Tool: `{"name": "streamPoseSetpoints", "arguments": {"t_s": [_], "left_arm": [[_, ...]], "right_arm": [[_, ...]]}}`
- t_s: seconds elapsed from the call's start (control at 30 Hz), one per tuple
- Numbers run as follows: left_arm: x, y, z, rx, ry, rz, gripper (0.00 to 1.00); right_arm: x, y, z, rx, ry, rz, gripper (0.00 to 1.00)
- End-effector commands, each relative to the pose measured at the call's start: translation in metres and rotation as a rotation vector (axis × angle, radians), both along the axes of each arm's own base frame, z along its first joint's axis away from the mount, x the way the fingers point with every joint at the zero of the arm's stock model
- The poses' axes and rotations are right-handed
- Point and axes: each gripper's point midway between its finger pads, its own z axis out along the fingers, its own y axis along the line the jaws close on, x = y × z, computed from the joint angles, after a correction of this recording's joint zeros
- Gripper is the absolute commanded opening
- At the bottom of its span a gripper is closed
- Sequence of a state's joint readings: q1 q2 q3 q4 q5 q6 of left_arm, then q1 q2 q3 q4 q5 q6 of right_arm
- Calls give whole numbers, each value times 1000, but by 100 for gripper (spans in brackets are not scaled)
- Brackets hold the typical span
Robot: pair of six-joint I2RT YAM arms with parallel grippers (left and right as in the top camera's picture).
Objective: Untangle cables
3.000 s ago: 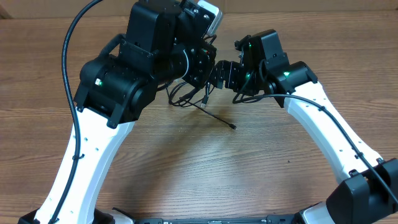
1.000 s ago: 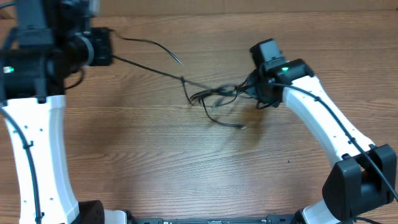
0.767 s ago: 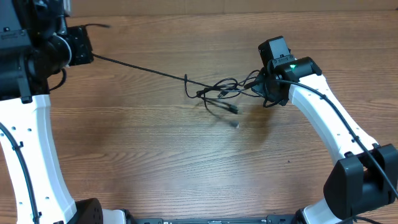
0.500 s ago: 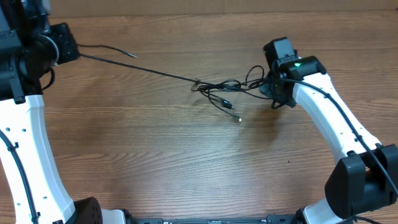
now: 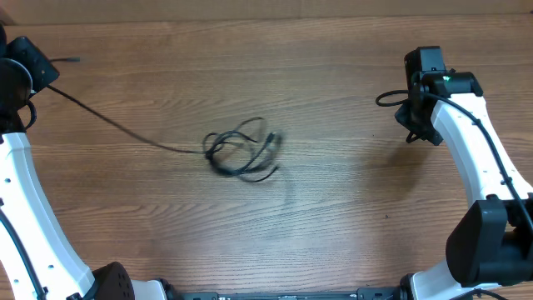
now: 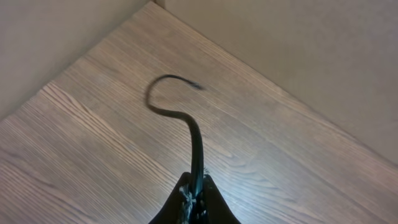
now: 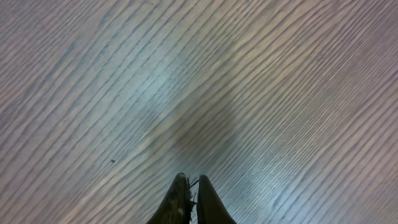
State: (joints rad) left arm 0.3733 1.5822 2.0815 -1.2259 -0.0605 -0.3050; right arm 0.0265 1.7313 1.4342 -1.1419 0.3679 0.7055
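Observation:
My left gripper will move over the bare wood (image 5: 114, 77) next to the tight piece of cable and let go of the cable, since that spot is to the gripper's right in the overhead view.
The cables (image 5: 241, 150) lie as a small black bundle on the wood table, left of centre. One strand (image 5: 117, 125) runs taut from the bundle up to my left gripper (image 5: 43, 79) at the far left edge. That gripper (image 6: 196, 186) is shut on this cable (image 6: 196, 140), whose free end curls ahead of the fingertips. My right gripper (image 5: 411, 137) is far to the right, apart from the bundle. In the right wrist view it (image 7: 194, 183) is shut with no cable showing between the jaws. A short black loop (image 5: 387, 98) sits beside it; I cannot tell what it belongs to.
The wood table (image 5: 333, 208) ends at a beige wall (image 6: 298, 56) close beyond the left gripper. Both white arms (image 5: 479, 158) stand at the table's sides.
The left gripper has pulled further left with its cable, dragging the bundle leftward. The right gripper has moved right, and the bundle has come away from it.

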Motion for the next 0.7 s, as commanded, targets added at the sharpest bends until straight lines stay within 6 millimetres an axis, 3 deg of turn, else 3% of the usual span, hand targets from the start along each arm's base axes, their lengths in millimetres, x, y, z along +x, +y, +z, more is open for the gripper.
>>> {"name": "streamPoseSetpoints", "arguments": {"t_s": [0.0, 0.07, 0.17, 0.27, 0.4, 0.67], "left_arm": [[0, -19, 20, -64, -88, -52, 4], [9, -49, 22, -138, -116, -218, 4], [17, -103, 32, -229, -171, -513, 4], [19, -130, 35, -253, -187, -634, 4], [22, -141, 37, -190, -190, -695, 4], [35, -114, 33, -53, -160, -565, 4]], "right_arm": [[12, 19, 9, 107, -49, 67, 4], [21, 51, 7, 235, -58, 240, 4], [26, 121, 17, 488, -107, 626, 8], [14, 176, 33, 675, -148, 888, 15], [3, 202, 35, 708, -133, 960, 17], [-4, 218, 35, 715, -117, 1000, 17]]}}
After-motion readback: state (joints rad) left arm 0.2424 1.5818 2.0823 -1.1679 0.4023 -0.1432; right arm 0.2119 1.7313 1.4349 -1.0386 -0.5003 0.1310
